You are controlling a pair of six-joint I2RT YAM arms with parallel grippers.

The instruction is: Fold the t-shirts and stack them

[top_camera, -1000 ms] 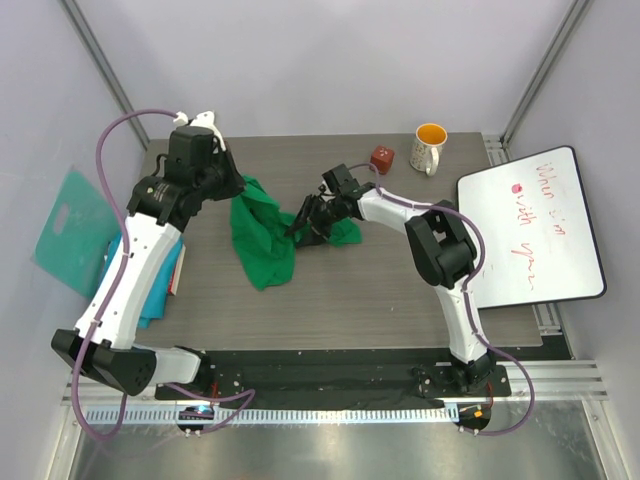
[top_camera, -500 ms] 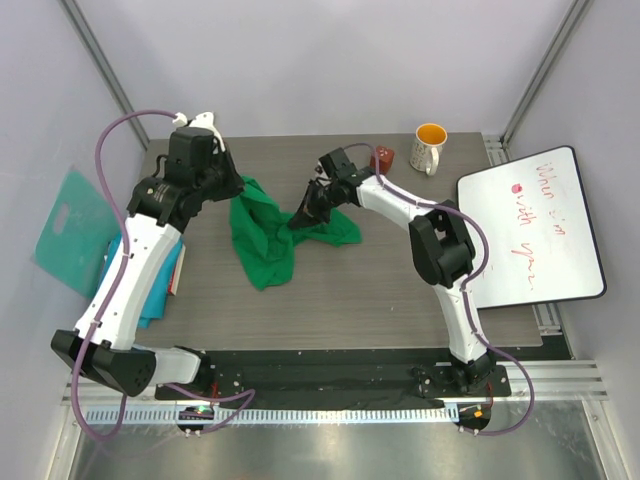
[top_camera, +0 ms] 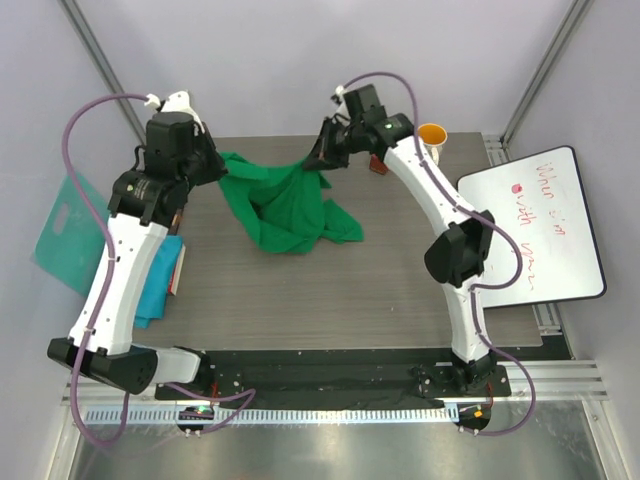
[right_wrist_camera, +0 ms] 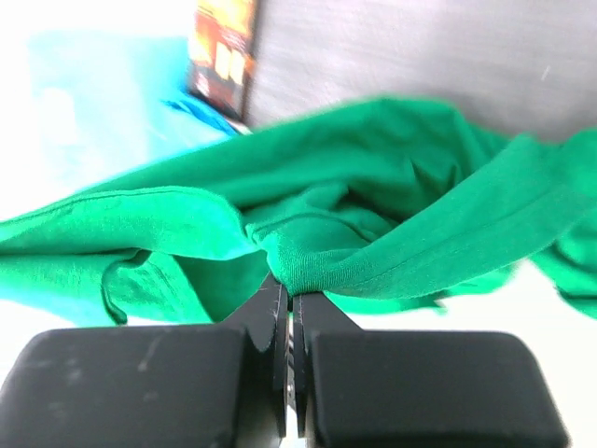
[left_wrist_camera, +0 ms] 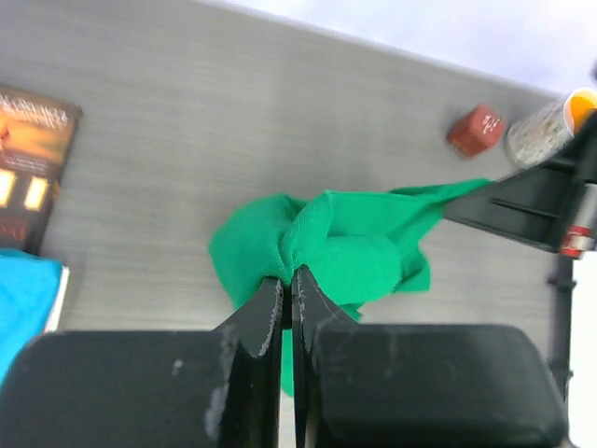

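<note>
The t-shirt hangs between both grippers, so next my right gripper lowers down and back toward the base over the bunched green cloth [top_camera: 312, 212] to release its hem.
The bright green t-shirt [top_camera: 285, 200] hangs stretched between both grippers above the back of the table, its lower part bunched on the wood. My left gripper [top_camera: 218, 165] is shut on one end of it, cloth pinched at the fingertips [left_wrist_camera: 287, 277]. My right gripper [top_camera: 318, 160] is shut on the other end, a hem fold caught between its tips [right_wrist_camera: 291, 291]. The green t-shirt [right_wrist_camera: 354, 233] fills the right wrist view. The teal-blue t-shirt [top_camera: 155, 290] lies at the table's left edge, partly under the left arm.
A book [top_camera: 178, 265] lies partly under the teal-blue shirt. A stiff teal board [top_camera: 68, 225] leans off the left side. A speckled mug [top_camera: 430, 145] and a red cube [left_wrist_camera: 476, 131] stand at the back right. A whiteboard [top_camera: 530, 225] lies at the right.
My right gripper closed on the green shirt and rose toward the back right. The left gripper lifted back too, pulling the shirt taut between them.
</note>
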